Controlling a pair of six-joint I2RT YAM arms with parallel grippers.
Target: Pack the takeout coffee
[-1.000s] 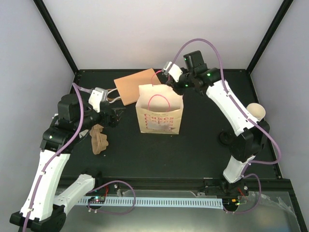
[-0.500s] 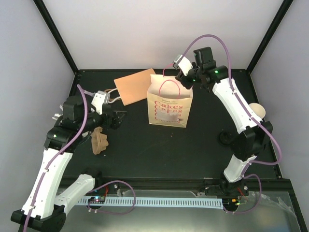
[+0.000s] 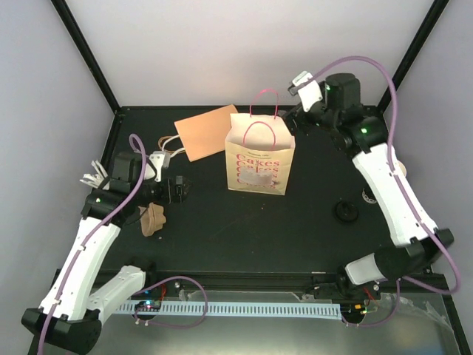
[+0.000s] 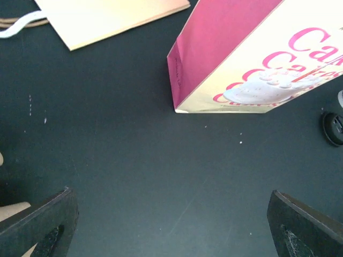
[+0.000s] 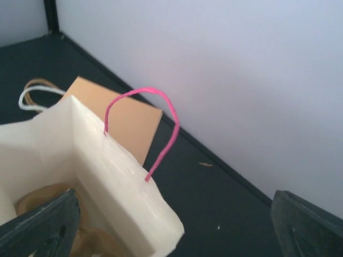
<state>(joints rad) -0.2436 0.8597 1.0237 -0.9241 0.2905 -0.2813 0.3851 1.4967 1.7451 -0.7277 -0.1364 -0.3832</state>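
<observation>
A pale cup rim stands outside the bag, back from the right gripper and to its right in the top view, so the right gripper will swing that way onto it next.
A stack of empty paper cups is at the right of the table, partly hidden by my right arm. A cream paper bag (image 3: 260,161) with pink "Cakes" print and pink handles (image 5: 161,134) stands upright mid-table. Its open top shows in the right wrist view (image 5: 91,160), with something brown inside (image 5: 37,201). My right gripper (image 3: 290,117) hangs open just right of the bag's top edge, touching nothing (image 5: 171,219). My left gripper (image 3: 177,188) is open low over bare table left of the bag (image 4: 171,219), whose bottom corner (image 4: 214,91) lies ahead of it.
A flat brown paper bag (image 3: 207,132) lies behind the standing bag. A brown pulp carrier (image 3: 153,220) sits under my left arm, and white sticks (image 3: 92,178) lie at the left edge. A small black round part (image 3: 346,211) rests at the right.
My right gripper has opened, let go of the bag's pink handle and drawn off to the right. The bag moved right, then stayed upright. My left arm pulled back toward me.
</observation>
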